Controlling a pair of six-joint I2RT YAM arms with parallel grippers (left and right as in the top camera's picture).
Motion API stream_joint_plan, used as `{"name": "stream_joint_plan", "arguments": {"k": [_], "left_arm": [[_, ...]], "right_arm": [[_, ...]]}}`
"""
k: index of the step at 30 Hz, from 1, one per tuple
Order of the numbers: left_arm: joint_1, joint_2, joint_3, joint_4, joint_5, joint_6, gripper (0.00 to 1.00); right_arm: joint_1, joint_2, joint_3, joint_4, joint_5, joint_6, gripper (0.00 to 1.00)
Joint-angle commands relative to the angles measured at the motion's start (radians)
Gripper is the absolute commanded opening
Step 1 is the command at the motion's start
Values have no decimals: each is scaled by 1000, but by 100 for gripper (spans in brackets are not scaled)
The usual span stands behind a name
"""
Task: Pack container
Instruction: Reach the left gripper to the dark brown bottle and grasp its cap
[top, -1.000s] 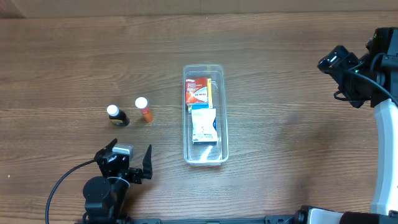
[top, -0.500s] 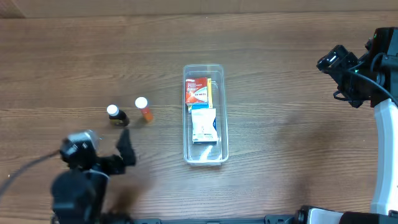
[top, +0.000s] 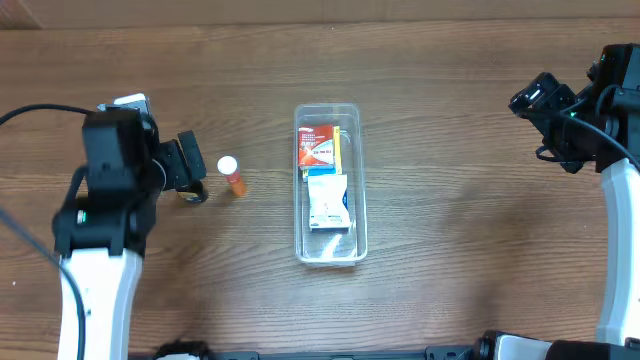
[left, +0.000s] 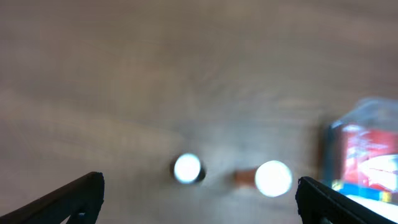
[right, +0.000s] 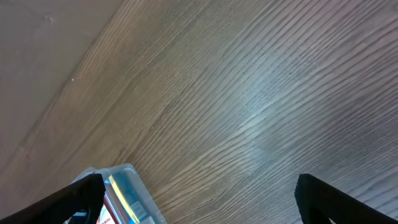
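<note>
My left gripper should next go down to the small dark bottle below, with its open fingers around the bottle's white cap (left: 187, 168), which faces up between them.
The clear container (top: 299, 215) lies mid-table with a red packet (top: 317, 146) and a white packet (top: 327, 203) inside. An orange bottle with a white cap (top: 231, 172) stands to its left. A dark bottle (top: 195, 193) stands further left, partly hidden under my left gripper (top: 186, 164). The left wrist view is blurred: the dark bottle (left: 188, 168), the orange bottle (left: 268, 177) and the container's end (left: 364, 155) lie ahead of the open, empty left gripper (left: 200, 202). My right gripper (top: 535, 102) is far right, open and empty (right: 199, 199), with the container corner (right: 127, 186) in view.
The brown wooden table (top: 460, 220) carries nothing else. Its back edge runs along the top of the overhead view. The right arm's white link (top: 620, 260) stands at the right edge.
My left arm has swung from the table's front edge up and back, and its gripper now hangs over the dark bottle. The right arm, bottles and container have not moved.
</note>
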Motion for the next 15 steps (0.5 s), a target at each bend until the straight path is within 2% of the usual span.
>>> {"name": "stream_joint_plan", "arguments": {"k": [1,9,15], "left_arm": [[77,161,32,-43,14,-119,100],[163,395,31,-48,208,-48,100],[160,500,32,-36,273,30,90]], "right_arm": [[-3,1,7,5,-9,5,100],[-3,1,7,5,-9,5,100],[-3,1,7,5,-9,5,100]]}}
